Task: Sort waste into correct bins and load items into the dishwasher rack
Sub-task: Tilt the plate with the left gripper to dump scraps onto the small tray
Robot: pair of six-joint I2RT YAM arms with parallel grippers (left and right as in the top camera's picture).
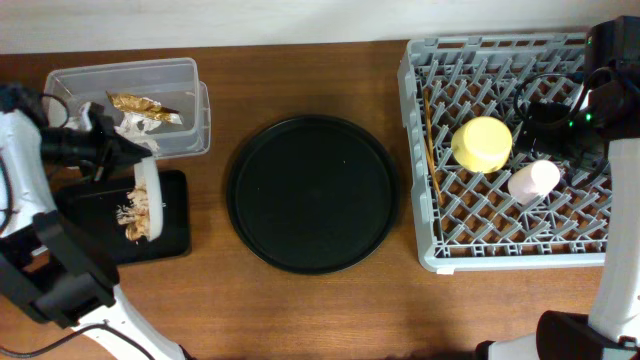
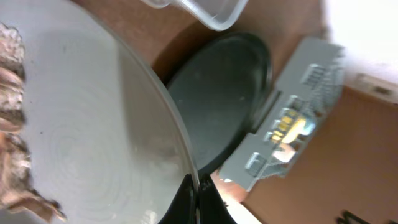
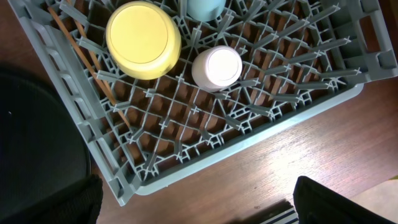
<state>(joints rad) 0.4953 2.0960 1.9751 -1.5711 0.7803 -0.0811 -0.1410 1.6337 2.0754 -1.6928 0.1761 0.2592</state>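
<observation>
Next, the left gripper carries the plate to the right in the overhead view to the bare round black tray [image 1: 316,192], levels it, lowers it and lets go.
My left gripper [image 2: 198,200] is shut on the rim of the pale grey plate [image 1: 143,190], held tilted on edge over the shallow black tray [image 1: 172,222]. Beige food scraps [image 1: 131,216] cling to the plate's lower face and show in the left wrist view [image 2: 12,124]. The clear tub [image 1: 185,72] holds the gold wrapper [image 1: 145,105] and white tissue [image 1: 135,128]. The dishwasher rack [image 1: 500,248] holds the yellow bowl [image 1: 482,143], pink cup [image 1: 533,181], chopsticks [image 1: 430,140] and light-blue cup [image 3: 205,7]. My right gripper [image 3: 196,205] is open and empty above the rack.
The large round black tray [image 1: 312,192] lies between the bins and the rack. The rack's front corner [image 3: 134,183] sits near the table's edge. Bare wood runs along the front of the table.
</observation>
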